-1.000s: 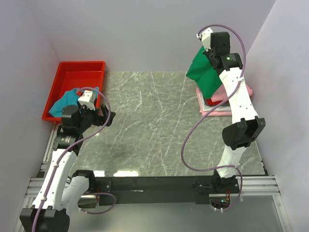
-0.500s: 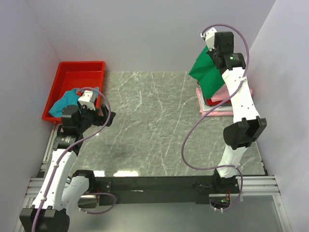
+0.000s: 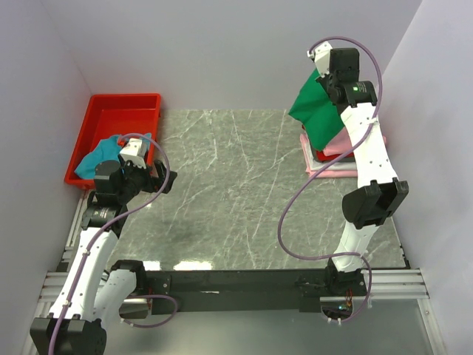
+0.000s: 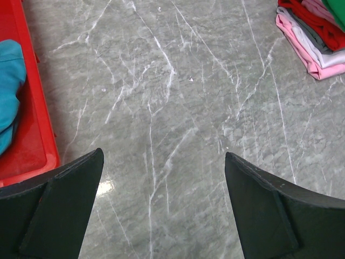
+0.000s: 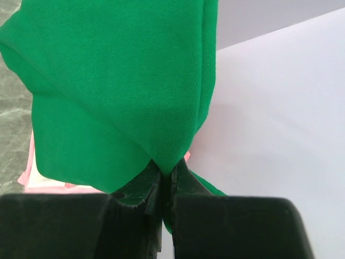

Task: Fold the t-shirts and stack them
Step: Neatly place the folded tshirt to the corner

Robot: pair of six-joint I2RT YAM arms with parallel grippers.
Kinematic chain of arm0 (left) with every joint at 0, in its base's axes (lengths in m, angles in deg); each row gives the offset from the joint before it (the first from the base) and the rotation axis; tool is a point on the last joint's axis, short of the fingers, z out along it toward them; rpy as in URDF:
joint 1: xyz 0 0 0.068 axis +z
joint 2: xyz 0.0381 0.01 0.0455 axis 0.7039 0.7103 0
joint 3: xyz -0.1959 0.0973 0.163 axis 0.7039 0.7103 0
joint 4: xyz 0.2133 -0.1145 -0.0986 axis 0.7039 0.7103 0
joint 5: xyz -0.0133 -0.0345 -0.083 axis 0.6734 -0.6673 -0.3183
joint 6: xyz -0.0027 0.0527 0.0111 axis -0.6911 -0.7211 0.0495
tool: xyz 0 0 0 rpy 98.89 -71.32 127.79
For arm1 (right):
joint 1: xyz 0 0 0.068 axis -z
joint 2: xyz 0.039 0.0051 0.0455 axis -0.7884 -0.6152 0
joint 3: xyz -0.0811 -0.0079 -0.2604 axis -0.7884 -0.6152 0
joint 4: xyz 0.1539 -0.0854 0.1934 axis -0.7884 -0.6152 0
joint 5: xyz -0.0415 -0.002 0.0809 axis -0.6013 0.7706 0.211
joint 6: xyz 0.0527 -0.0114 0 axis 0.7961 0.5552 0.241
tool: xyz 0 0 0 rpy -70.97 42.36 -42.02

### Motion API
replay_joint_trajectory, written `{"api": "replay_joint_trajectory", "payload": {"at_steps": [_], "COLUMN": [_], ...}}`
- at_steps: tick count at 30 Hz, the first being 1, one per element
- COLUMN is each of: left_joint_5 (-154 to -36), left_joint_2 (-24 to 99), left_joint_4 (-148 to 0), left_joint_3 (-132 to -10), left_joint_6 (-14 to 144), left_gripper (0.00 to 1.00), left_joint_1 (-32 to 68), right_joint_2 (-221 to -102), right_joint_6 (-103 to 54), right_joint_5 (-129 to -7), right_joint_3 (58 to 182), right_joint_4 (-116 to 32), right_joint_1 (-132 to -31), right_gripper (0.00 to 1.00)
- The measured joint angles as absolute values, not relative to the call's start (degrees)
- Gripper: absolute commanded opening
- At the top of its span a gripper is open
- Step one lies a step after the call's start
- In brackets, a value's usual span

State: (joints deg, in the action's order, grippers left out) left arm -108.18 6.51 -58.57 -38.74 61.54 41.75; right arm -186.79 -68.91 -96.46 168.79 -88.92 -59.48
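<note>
My right gripper lowers, moving to the right in the top view, and releases the green t-shirt atop the folded stack (image 3: 339, 145) (image 5: 45, 181) next. The green t-shirt's held fold is still high.
My right gripper (image 5: 166, 174) is shut on a fold of the bright green t-shirt (image 3: 314, 112) and holds it up high at the back right. The cloth hangs down over the stack of folded t-shirts (image 3: 330, 157), which shows pink, red and whitish layers. In the right wrist view the green t-shirt (image 5: 118, 86) fills most of the picture. A teal-blue t-shirt (image 3: 103, 153) lies in the red tray (image 3: 118, 117) on the left. My left gripper (image 4: 161, 162) hangs open over bare table beside that tray, holding nothing. The stack (image 4: 312, 38) shows at the top right of the left wrist view.
The table is grey marble (image 3: 229, 185). White walls close in on the left, back and right, and the right wall is close to the raised right arm. The red tray (image 4: 32, 135) edges the left wrist view, with the teal-blue t-shirt (image 4: 8, 91) inside.
The right gripper has carried the green t-shirt slightly to the right, nearer over the stack, then held still. The left arm has not moved.
</note>
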Motion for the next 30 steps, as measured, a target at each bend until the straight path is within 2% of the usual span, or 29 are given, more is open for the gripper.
{"api": "replay_joint_trajectory", "payload": {"at_steps": [30], "left_joint_5": [-108.15], "left_joint_2": [8.15], "left_joint_4": [-58.57], "left_joint_3": [-38.74], "left_joint_6": [61.13], "left_gripper": [0.99], "left_joint_1": [41.65], "right_joint_2": [-195.33], "right_joint_6": [-71.79], "right_joint_5": [-94.53], "right_joint_3": [171.06], "right_joint_4": [-85.56], "right_joint_1": [-53.55], "right_gripper": [0.00]}}
